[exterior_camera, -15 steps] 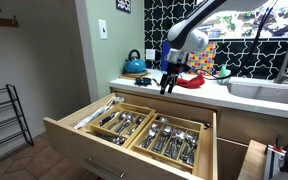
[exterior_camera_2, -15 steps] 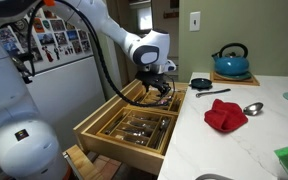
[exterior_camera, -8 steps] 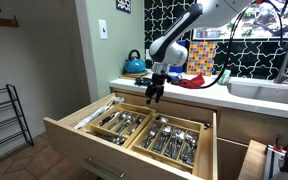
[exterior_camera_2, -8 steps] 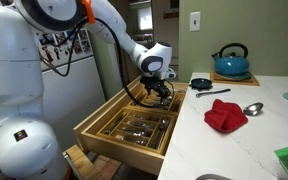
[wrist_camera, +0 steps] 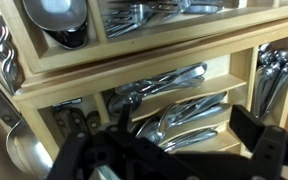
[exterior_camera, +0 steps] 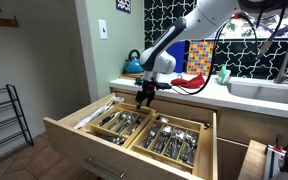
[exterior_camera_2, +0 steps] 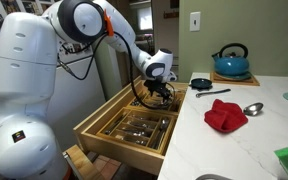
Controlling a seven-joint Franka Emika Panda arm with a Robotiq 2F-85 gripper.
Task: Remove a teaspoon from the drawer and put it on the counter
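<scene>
The gripper should lower outward into the stacked spoons' compartment next, because the spoons are below it and slightly outward and show between its open fingers.
The open wooden drawer (exterior_camera: 74, 133) holds cutlery in divided trays, and it also shows in the other exterior view (exterior_camera_2: 96, 135). My gripper (exterior_camera: 144, 100) hangs open and empty just above the drawer's back compartments, close to the counter edge (exterior_camera_2: 156, 95). In the wrist view my open fingers (wrist_camera: 184, 135) frame a compartment of stacked spoons (wrist_camera: 174, 110); more spoons and large serving spoons (wrist_camera: 56, 22) lie in neighbouring compartments. A single spoon (exterior_camera_2: 246, 109) lies on the white counter (exterior_camera_2: 244, 150).
On the counter are a red cloth (exterior_camera_2: 224, 116), a blue kettle (exterior_camera_2: 230, 62), a small black pan (exterior_camera_2: 201, 83) and a sink (exterior_camera: 269, 90). A shoe rack (exterior_camera: 4, 120) stands by the wall. A fridge (exterior_camera_2: 59, 60) is behind the arm.
My gripper has moved from above the counter edge out over the drawer and down toward the spoon compartments. It stays open.
</scene>
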